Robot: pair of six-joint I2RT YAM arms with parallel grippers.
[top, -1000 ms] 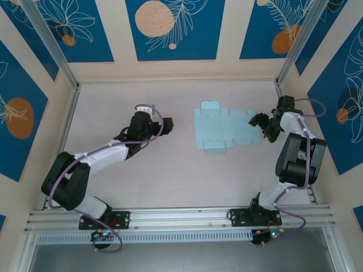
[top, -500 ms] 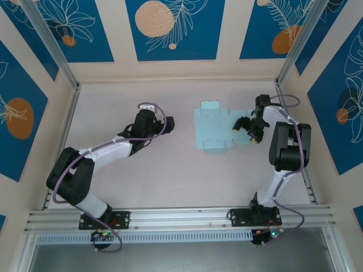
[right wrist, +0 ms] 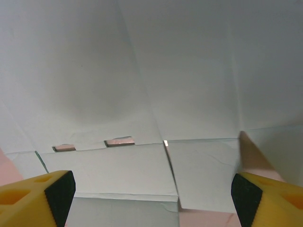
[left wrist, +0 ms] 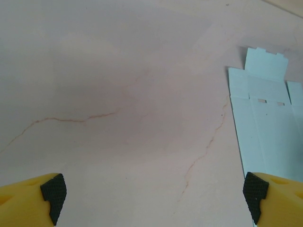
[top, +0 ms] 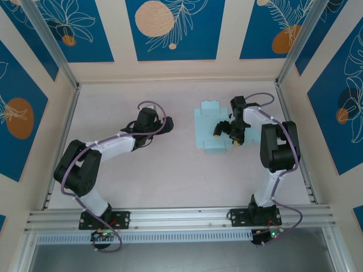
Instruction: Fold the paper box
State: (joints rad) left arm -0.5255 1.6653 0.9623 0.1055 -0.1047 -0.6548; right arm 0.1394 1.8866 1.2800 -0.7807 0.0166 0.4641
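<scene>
I will next move my left gripper down and back across the bare table to the sheet's near flap (top: 215,149), because that flap is below it and closer to my base.
The paper box (top: 207,131) lies as a flat pale-blue cut-out sheet with flaps and tabs on the table, right of centre. My right gripper (top: 227,136) hovers open over the sheet's right half, hiding that part from the top view. In the right wrist view the sheet (right wrist: 151,80) spreads under the open gripper (right wrist: 152,201), showing fold lines and two small slots, with nothing between the fingers. My left gripper (top: 166,126) stands open over bare table left of the sheet. The left wrist view has the open gripper (left wrist: 154,203) low down and the sheet's edge (left wrist: 265,123) at right.
The pinkish table (top: 142,170) is ringed by cream walls with blue panels. Metal posts (top: 62,62) stand at the back corners. A rail (top: 181,218) at the near edge carries both arm bases. Thin cracks mark the tabletop (left wrist: 94,116).
My right gripper has swung left from the sheet's right edge to above its middle-right part. The left arm has lowered its gripper slightly over the bare table. The sheet has stayed flat.
</scene>
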